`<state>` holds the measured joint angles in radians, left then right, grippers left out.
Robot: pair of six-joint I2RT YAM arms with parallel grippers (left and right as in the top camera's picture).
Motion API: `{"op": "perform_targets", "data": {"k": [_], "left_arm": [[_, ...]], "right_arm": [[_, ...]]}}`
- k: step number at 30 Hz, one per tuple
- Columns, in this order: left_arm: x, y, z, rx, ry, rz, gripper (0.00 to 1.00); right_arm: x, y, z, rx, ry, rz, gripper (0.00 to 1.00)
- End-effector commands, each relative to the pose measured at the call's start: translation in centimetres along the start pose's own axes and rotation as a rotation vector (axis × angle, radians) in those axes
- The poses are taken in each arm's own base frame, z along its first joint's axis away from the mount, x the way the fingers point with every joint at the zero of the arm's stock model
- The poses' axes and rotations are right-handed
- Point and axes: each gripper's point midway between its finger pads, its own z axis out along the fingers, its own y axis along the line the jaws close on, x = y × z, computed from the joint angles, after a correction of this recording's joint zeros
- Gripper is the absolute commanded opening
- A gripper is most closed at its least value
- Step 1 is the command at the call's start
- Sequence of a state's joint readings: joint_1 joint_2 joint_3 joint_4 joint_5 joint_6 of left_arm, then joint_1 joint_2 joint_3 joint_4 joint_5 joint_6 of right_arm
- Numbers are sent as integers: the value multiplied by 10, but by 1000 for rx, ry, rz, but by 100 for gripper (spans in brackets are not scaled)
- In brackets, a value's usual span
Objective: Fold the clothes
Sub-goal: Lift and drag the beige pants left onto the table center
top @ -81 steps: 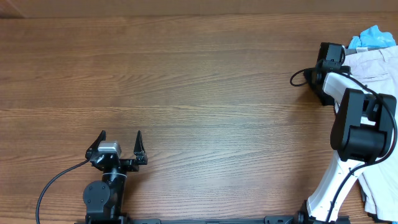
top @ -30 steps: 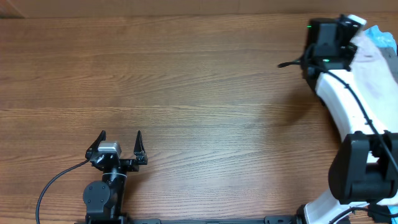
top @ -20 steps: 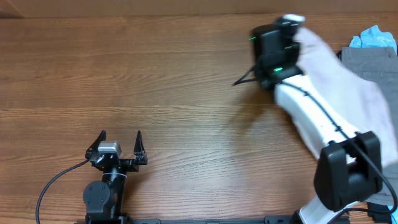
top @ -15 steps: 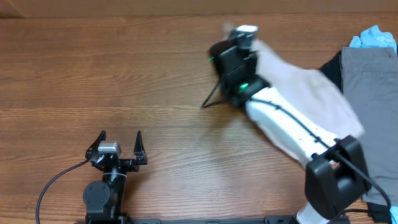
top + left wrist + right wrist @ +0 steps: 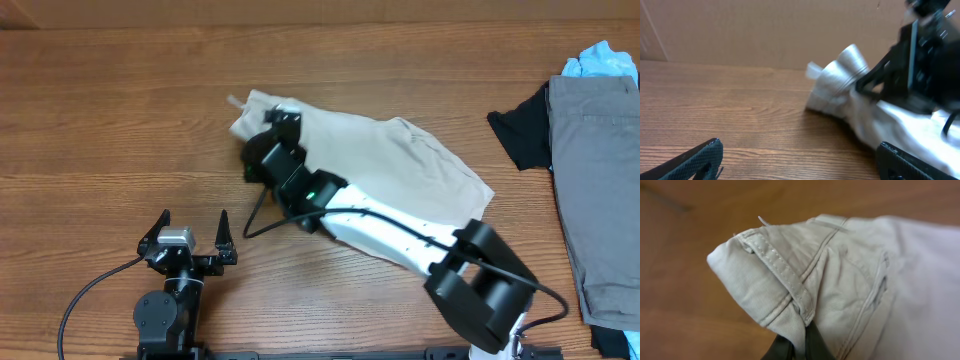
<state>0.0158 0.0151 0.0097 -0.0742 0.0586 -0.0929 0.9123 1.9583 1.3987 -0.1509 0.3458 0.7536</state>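
Note:
My right gripper moves to the left in the overhead view next, over the bare wood beside the waistband, and releases the cloth, because the waistband is bunched.
The cream-beige trousers (image 5: 390,155) lie crumpled across the middle of the table, dragged out from the right. My right gripper (image 5: 268,128) is shut on their waistband end at the left; the right wrist view shows cloth (image 5: 790,275) pinched between the dark fingertips (image 5: 815,347). The bunched waistband also shows in the left wrist view (image 5: 840,75), ahead and to the right. My left gripper (image 5: 193,225) is open and empty near the front left, its fingers (image 5: 695,160) spread over bare wood, a short way from the trousers.
A pile of other garments lies at the right edge: grey trousers (image 5: 595,160), a black garment (image 5: 520,130) and a light blue one (image 5: 600,58). The right arm (image 5: 400,235) stretches diagonally across the table's front middle.
My right gripper took the cream trousers off the right pile and swept them left across the table to the middle. The grey garment beneath is uncovered. The left arm has not moved.

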Motion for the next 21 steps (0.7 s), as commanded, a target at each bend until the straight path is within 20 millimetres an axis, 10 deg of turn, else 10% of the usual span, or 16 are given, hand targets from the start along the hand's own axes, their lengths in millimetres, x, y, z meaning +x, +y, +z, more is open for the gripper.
{"op": "perform_targets", "data": {"k": [1,6,7,9,15,21], "left_arm": [[0,4,0,-20,-6,26,100],[0,4,0,-20,-6,26,100],[0,4,0,-20,-6,26,100],[0,4,0,-20,-6,26,100],[0,4,0,-20,-6,26,100],[0,4,0,-20,-6,26,100]], "right_arm": [[7,34,-8,-131,51,72,4],[23,65,-17,-292,159,73,4],[23,67,-18,-305,164,72,13],[19,66,-17,-299,144,47,59],[-39,26,-18,-159,69,49,66],[-120,-43,-66,3,34,137,73]]}}
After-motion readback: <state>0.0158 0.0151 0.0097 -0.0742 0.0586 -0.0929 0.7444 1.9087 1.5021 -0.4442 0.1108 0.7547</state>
